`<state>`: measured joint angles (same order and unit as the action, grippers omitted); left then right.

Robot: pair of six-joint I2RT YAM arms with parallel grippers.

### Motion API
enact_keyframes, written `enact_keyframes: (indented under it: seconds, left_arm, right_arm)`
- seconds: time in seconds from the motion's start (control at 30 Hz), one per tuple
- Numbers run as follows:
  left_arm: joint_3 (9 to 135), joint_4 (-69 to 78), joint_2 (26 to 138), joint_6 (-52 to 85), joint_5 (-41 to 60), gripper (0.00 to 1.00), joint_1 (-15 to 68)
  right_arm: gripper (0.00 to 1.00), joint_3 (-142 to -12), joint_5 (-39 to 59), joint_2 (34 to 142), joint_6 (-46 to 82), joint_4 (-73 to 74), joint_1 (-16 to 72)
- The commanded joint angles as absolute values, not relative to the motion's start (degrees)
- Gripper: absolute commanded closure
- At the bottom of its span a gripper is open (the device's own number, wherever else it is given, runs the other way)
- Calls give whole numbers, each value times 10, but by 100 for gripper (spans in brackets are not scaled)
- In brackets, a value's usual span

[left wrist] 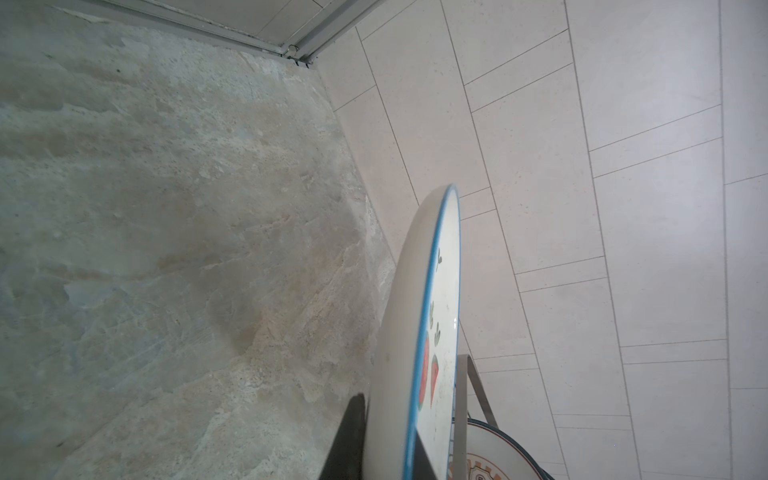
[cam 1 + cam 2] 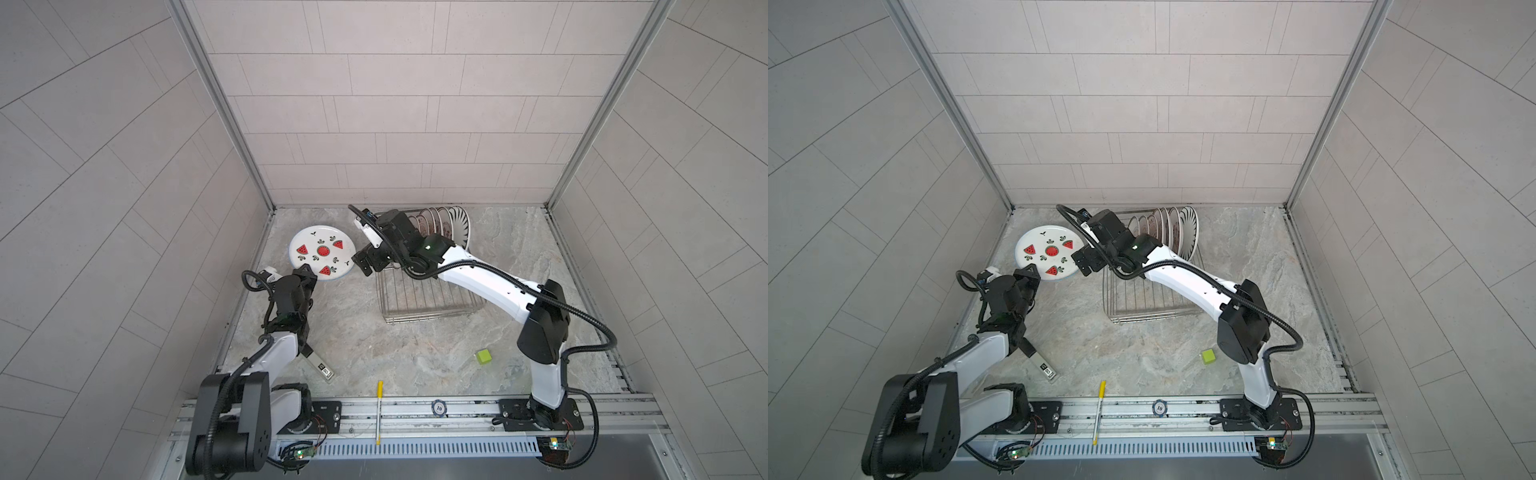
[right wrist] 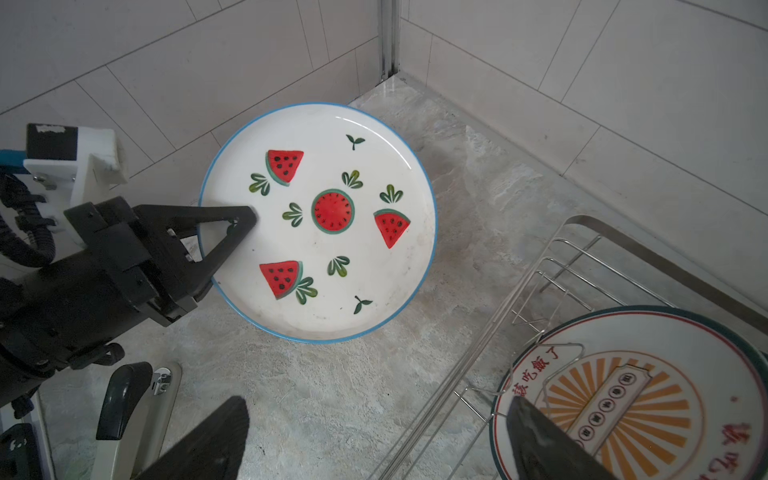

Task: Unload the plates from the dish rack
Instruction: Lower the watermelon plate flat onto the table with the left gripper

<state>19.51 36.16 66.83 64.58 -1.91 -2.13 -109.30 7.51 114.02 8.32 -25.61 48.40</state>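
Observation:
My left gripper lowers the white plate onto the bare marble its shadow darkens and releases its near rim next, since the plate still hangs above it.
A white plate with red watermelon slices and a blue rim (image 2: 322,251) (image 2: 1050,251) (image 3: 332,216) lies face up over the far left of the table. My left gripper (image 2: 306,273) (image 2: 1027,275) (image 1: 390,449) is shut on its near rim. The plate casts a shadow on the marble. The dish rack (image 2: 428,303) (image 2: 1142,307) (image 3: 582,257) holds several upright plates (image 2: 446,228) (image 2: 1169,228) at its far end. My right gripper (image 2: 365,262) (image 2: 1086,259) (image 3: 376,415) hangs open at the rack's left edge, beside an orange sunburst plate (image 3: 644,395).
A green cube (image 2: 483,356) (image 2: 1208,356) sits near the right arm. A yellow pen (image 2: 379,411) and a round chip (image 2: 439,408) lie on the front rail. A stapler (image 2: 322,368) lies by the left arm. Tiled walls close three sides.

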Motion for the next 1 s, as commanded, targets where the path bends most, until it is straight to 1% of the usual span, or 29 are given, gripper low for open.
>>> enact_keyframes:
  seconds: [0.0,0.1,0.3,0.47,0.63,0.97]
  left_arm:
    - [242,415,685,649,-59,100,-28]
    - [236,492,740,666,-49,100,-34]
    - [273,511,822,656,-55,100,-34]
    - [294,506,860,644,-77,100,-35]
    - [320,537,927,655,-71,100,-40]
    - [365,530,1003,656,-86,100,-42]
  right_arm:
    - [2,-1147,88,1176,74,-303,493]
    - [2,-1195,95,1219,76,-327,496]
    - [3,-1282,108,1290,78,-370,497]
    - [3,-1315,111,1325,86,-376,497]
    - [3,-1346,126,1359,97,-376,497]
    - [2,-1383,128,1399,97,-371,491]
